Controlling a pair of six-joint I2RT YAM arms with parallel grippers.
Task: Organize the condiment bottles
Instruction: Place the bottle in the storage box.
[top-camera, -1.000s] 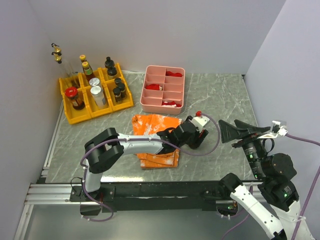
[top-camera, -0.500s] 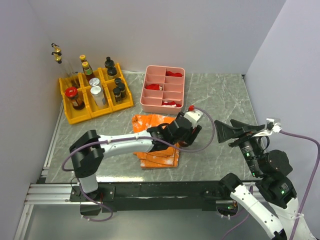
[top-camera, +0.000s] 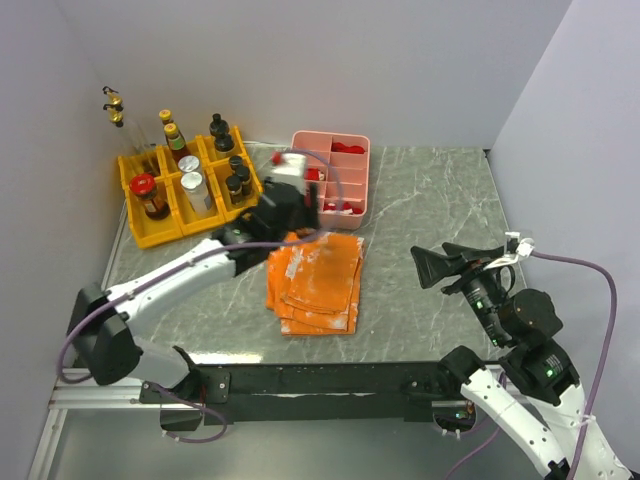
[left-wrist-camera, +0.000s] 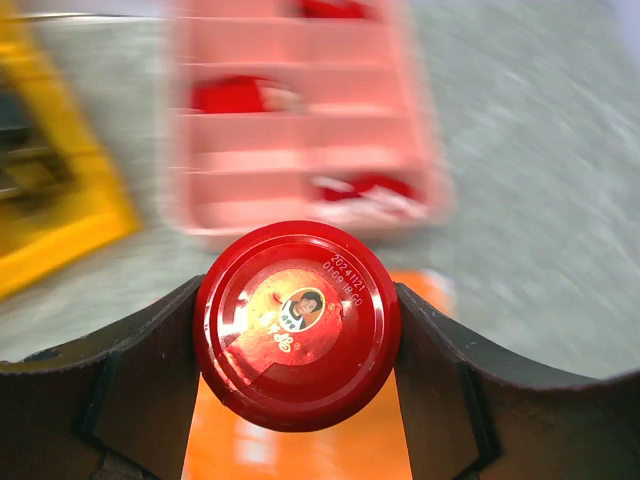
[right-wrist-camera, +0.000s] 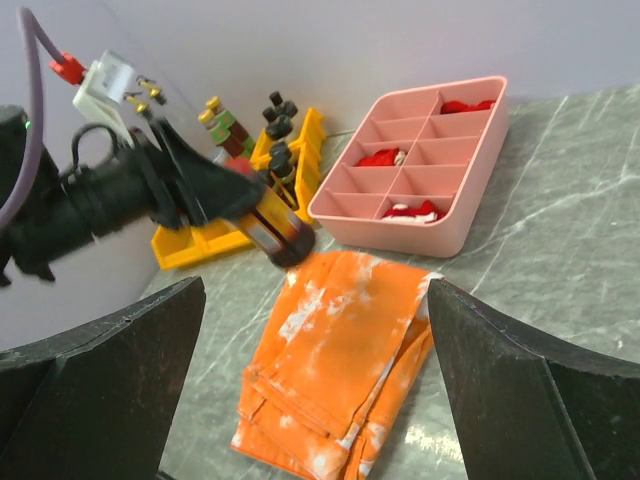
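The left gripper goes to the left in the top view next, then down to the yellow bin's left end, because a red-capped jar stands there.
My left gripper (top-camera: 288, 214) is shut on a jar with a red cap (left-wrist-camera: 298, 322), its dark fingers (left-wrist-camera: 140, 380) pressed on both sides of the lid. It holds the jar (right-wrist-camera: 275, 230) in the air over the far left corner of the orange cloth, near the pink tray. Several other condiment bottles (top-camera: 190, 180) with black, red, silver and yellow caps stand in the yellow bins (top-camera: 152, 232) at the back left. My right gripper (top-camera: 432, 266) is open and empty, above the table's right side, and it also shows in the right wrist view (right-wrist-camera: 320, 400).
A folded orange cloth (top-camera: 315, 280) lies in the middle of the grey marble table. A pink divided tray (top-camera: 296, 210) with red pieces stands at the back centre. Two thin bottles (top-camera: 113, 105) stand in the bins. Walls close in at the left, back and right.
My left arm has swung from the right of the cloth to the left and back, toward the yellow bins, carrying the red-capped jar. My right gripper has drifted a little left.
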